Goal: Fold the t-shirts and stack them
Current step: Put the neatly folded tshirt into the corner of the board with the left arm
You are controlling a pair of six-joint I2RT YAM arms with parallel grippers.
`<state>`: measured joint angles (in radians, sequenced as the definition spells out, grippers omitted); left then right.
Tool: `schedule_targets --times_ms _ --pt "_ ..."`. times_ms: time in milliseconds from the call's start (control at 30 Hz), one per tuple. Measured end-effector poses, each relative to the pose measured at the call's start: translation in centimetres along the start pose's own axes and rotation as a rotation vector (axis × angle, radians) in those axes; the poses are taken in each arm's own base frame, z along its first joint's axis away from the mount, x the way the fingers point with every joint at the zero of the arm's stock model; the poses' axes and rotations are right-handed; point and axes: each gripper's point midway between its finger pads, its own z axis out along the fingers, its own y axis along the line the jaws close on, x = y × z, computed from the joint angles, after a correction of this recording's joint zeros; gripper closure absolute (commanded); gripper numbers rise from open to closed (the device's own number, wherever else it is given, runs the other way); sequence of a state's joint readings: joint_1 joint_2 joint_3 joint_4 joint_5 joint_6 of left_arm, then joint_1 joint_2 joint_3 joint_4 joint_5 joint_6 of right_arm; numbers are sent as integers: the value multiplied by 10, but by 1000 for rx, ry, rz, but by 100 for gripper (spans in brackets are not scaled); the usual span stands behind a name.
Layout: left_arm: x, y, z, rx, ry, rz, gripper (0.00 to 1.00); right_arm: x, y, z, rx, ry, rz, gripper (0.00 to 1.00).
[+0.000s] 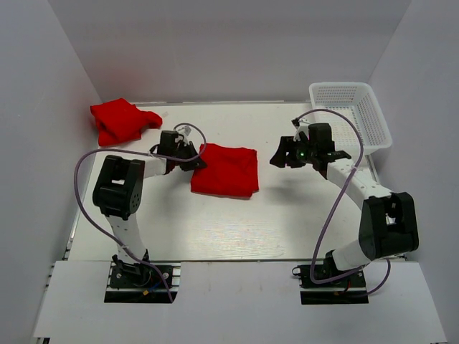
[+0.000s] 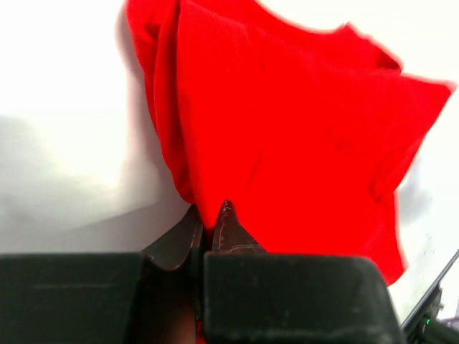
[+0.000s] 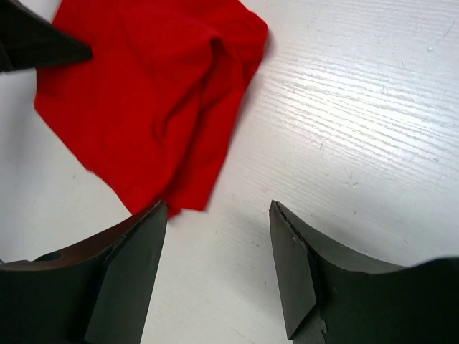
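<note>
The left gripper lifts over and stacks the folded red t-shirt next, since the second red t-shirt (image 1: 120, 123) lies outward, to its left in the top view.
A folded red t-shirt (image 1: 227, 170) lies in the middle of the table; it also shows in the left wrist view (image 2: 287, 122) and the right wrist view (image 3: 150, 100). My left gripper (image 1: 193, 159) is shut on its left edge, the cloth pinched between the fingertips (image 2: 228, 218). A second red t-shirt (image 1: 118, 120) lies crumpled at the back left. My right gripper (image 1: 280, 158) is open and empty, above the table just right of the folded shirt, fingers (image 3: 294, 265) apart over bare white surface.
A white mesh basket (image 1: 351, 115) stands at the back right. White walls close in the table on three sides. Purple cables loop from both arms.
</note>
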<state>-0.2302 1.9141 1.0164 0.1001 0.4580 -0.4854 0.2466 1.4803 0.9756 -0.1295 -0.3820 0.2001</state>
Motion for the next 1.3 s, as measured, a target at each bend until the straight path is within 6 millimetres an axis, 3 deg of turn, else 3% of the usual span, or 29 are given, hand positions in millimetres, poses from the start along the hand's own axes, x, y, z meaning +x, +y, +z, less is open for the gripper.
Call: schedule_targets --times_ms 133,267,467,600,800,1067,1300 --pt "-44 7 -11 -11 -71 10 100 4 0 -4 7 -2 2 33" --pt "-109 2 -30 -15 -180 72 100 5 -1 -5 12 -1 3 33" --pt "-206 -12 -74 -15 -339 187 100 5 -1 -5 13 -2 3 33" --pt "-247 -1 -93 -48 -381 242 100 5 -1 -4 12 -1 3 32" --pt "-290 40 -102 -112 -396 263 100 13 -5 5 7 32 18 32" --pt "-316 95 -115 -159 -411 222 100 23 -9 14 -4 67 38 32" --pt "-345 106 -154 -176 -491 234 100 33 -11 25 -26 100 61 32"
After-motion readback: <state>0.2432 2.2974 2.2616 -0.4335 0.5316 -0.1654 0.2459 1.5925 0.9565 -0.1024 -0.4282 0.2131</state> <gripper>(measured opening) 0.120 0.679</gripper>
